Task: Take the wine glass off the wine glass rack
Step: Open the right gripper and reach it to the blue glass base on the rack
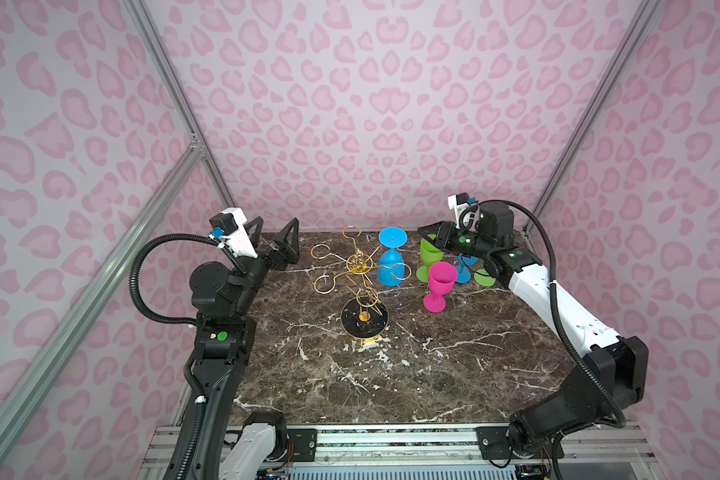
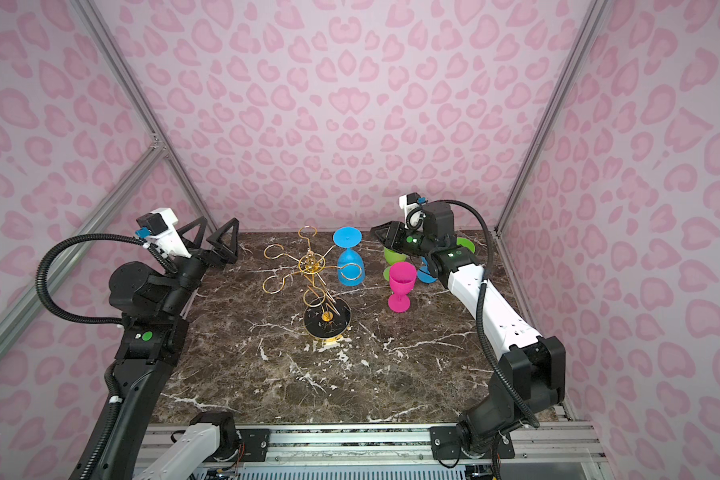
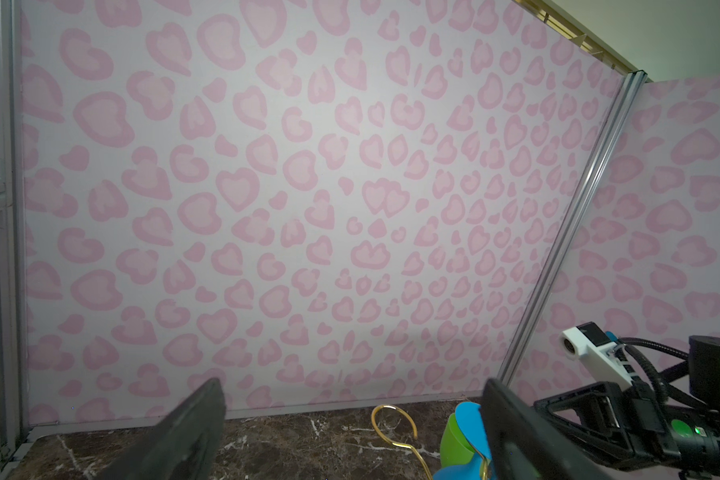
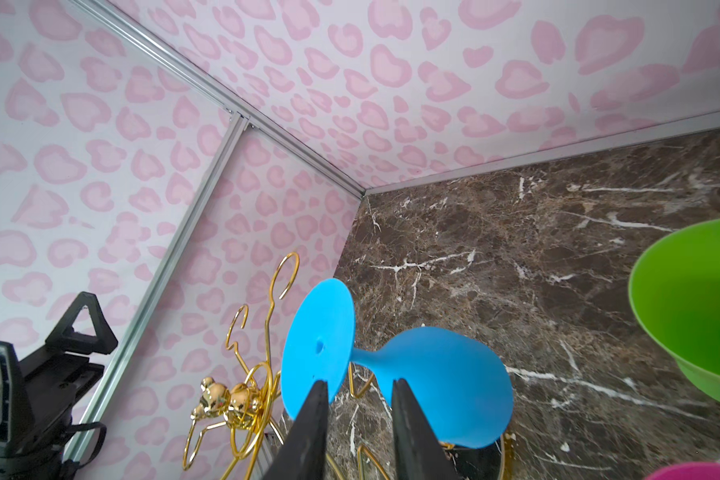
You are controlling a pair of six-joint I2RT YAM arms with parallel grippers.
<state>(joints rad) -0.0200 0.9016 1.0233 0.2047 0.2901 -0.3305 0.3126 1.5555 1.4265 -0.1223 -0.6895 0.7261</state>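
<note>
My right gripper needs to slide toward the rack until its open fingers are on both sides of the blue glass foot's facing edge (image 1: 402, 237) (image 4: 308, 384). That foot is just beyond the fingers.
The wine glass rack (image 1: 359, 262), thin gold wire on a round black base (image 1: 364, 318), stands mid-table in both top views (image 2: 312, 262). A blue wine glass (image 1: 390, 266) hangs upside down from its right-hand loop, foot uppermost. My right gripper (image 1: 425, 232) hovers just right of that foot, above a green glass. In the right wrist view its jaws (image 4: 360, 384) stand slightly open with nothing between them, and the blue glass (image 4: 441, 382) lies just beyond the tips. My left gripper (image 1: 277, 222) is wide open and empty at the rack's left, and the left wrist view (image 3: 352, 386) confirms it.
Right of the rack stand a green glass (image 1: 430, 253), a pink glass (image 1: 440, 284) and a blue glass (image 1: 466, 270) partly hidden by the right arm. A green foot (image 1: 484, 277) shows beside the arm. The pink-patterned back wall is close behind.
</note>
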